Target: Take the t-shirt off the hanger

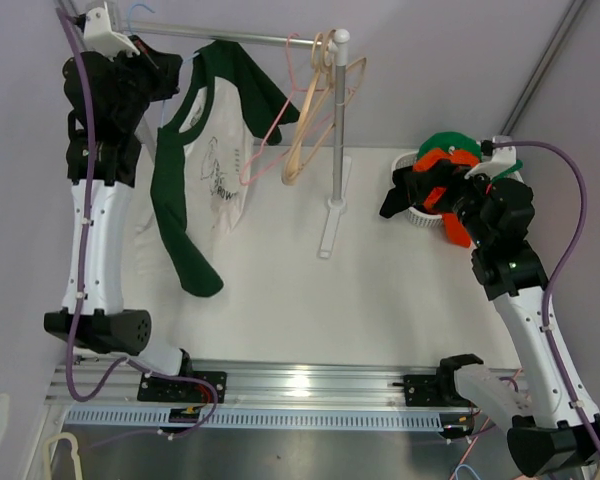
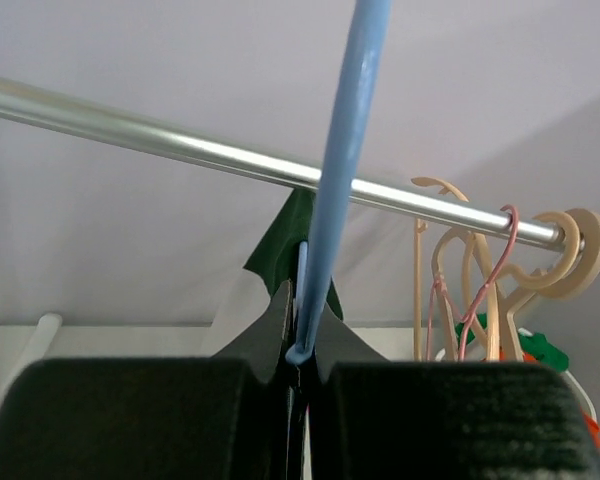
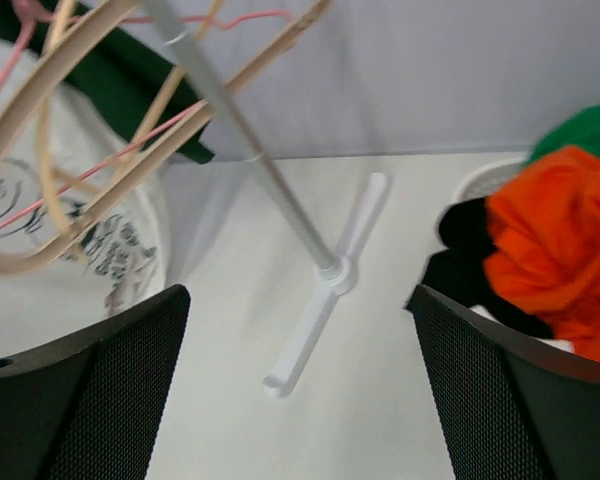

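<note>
I will next move my right gripper back and to the left in the top view, onto the lower part of the trailing green sleeve, because that part hangs clear of the bar (image 1: 250, 38).
The white t-shirt (image 1: 212, 170) with dark green sleeves hangs below the metal rail (image 1: 250, 38), one green sleeve up at the rail and the other trailing to the table. My left gripper (image 1: 165, 62) is at the rail's left end, next to the shirt's collar. In the left wrist view it (image 2: 302, 300) is shut on the thin blue hanger (image 2: 340, 150), with green cloth (image 2: 280, 250) behind. My right gripper (image 1: 405, 195) is open and empty, apart from the shirt. Its wrist view (image 3: 295, 300) looks at the stand's foot, between the shirt and the basket.
Empty beige and pink hangers (image 1: 315, 110) hang at the rail's right end by the white stand post (image 1: 338, 120), whose foot (image 3: 320, 310) lies on the table. A white basket (image 1: 420, 215) with orange, green and black clothes (image 1: 450, 150) stands beside my right gripper.
</note>
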Controlling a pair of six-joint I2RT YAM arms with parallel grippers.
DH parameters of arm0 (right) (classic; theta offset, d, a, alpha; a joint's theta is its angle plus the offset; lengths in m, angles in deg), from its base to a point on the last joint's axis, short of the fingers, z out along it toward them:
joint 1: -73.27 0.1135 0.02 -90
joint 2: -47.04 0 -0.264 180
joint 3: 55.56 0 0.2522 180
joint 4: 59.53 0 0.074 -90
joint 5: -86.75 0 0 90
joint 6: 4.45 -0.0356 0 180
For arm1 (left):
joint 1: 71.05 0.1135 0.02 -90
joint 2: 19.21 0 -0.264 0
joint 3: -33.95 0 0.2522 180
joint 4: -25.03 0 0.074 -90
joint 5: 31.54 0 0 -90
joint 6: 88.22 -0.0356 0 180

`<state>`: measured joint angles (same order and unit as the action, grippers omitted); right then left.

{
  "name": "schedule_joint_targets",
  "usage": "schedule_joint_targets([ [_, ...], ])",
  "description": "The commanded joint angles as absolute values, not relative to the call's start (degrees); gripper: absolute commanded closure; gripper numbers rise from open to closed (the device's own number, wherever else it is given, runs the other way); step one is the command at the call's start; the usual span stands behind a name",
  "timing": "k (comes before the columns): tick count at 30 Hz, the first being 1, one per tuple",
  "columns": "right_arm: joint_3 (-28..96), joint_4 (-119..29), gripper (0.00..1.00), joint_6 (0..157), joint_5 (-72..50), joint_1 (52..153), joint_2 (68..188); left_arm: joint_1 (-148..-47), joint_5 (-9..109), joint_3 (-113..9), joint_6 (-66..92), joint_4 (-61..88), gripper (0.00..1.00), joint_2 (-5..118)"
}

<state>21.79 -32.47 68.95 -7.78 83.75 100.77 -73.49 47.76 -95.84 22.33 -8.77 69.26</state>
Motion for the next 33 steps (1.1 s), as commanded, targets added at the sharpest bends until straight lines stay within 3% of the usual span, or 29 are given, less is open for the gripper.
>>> schedule_joint_targets([
  [1, 21.1, -38.3, 0.03, 71.6, -20.5, 87.0, 99.3, -75.7, 56.8, -96.2, 23.1, -7.4, 0.99, 62.7],
  [6, 21.0, -40.1, 0.00, 77.3, -27.2, 99.3, 101.2, -79.7, 68.6, -92.4, 26.1, -15.4, 0.99, 56.6],
  [10, 17.3, -46.0, 0.01, 79.7, -24.3, 117.2, 102.8, -81.8, 74.4, -84.2, 33.9, -21.5, 0.99, 49.6],
  [16, 13.0, -61.0, 0.01, 79.2, -20.2, 134.8, 109.2, -89.5, 87.7, -76.0, 36.5, -26.2, 0.99, 40.9],
  [23, 15.8, -74.7, 0.01, 79.2, -14.7, 147.5, 122.8, -91.5, 88.5, -73.4, 37.7, -29.6, 0.99, 38.8],
  [32, 27.4, -81.6, 0.01, 78.7, -16.3, 153.4, 138.9, -91.8, 87.1, -69.3, 36.8, -26.7, 0.99, 37.7],
  [33, 28.2, -81.5, 0.11, 78.8, -16.3, 154.0, 139.8, -91.8, 86.9, -68.9, 36.6, -26.4, 0.99, 37.7],
])
